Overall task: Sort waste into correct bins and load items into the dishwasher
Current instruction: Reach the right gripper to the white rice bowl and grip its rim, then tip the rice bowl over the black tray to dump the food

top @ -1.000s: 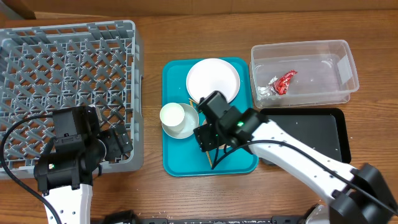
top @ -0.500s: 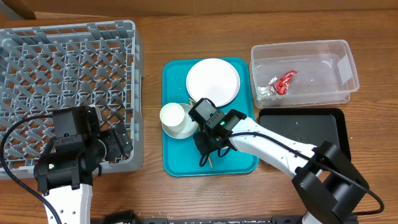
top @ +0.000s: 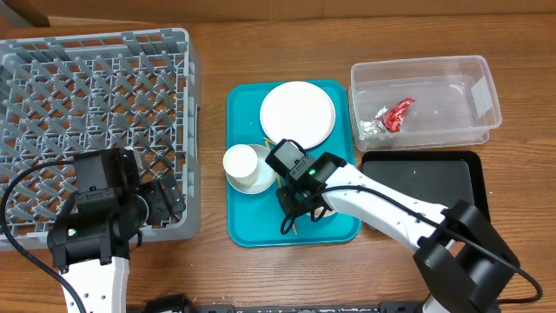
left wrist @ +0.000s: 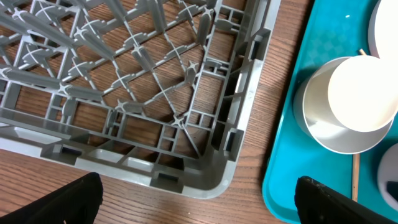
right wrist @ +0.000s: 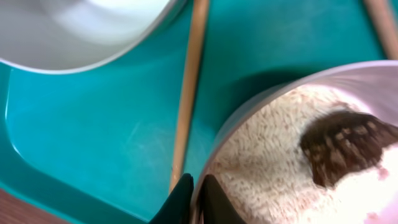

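My right gripper lifts the dish next and tips its rice into the black tray. It then releases the dish atop the large plate (top: 297, 113), since the plate lies outward of my right gripper.
In the right wrist view, my right gripper (right wrist: 196, 182) is shut on the rim of a white dish (right wrist: 292, 78) that holds white rice (right wrist: 267, 162) and a brown lump (right wrist: 345, 146). A wooden chopstick (right wrist: 186, 93) lies on the teal tray (right wrist: 93, 143) just left of that dish. Overhead, the right gripper (top: 295, 209) covers the dish. A white cup (top: 243, 167) and a large plate (top: 297, 113) share the tray. The red-and-silver wrapper (top: 395, 116) lies in the clear tub (top: 482, 96). My left gripper (left wrist: 199, 186) is open over the table by the grey dish rack's (left wrist: 155, 93) corner.
The black tray (top: 434, 187) sits right of the teal tray (top: 248, 222), under my right arm. The grey dish rack (top: 95, 130) fills the left of the table. A second chopstick (right wrist: 382, 18) shows at the right wrist view's top corner.
My right gripper came down from the right over the tray's middle and closed onto the rim of the rice dish. The left arm has not moved.
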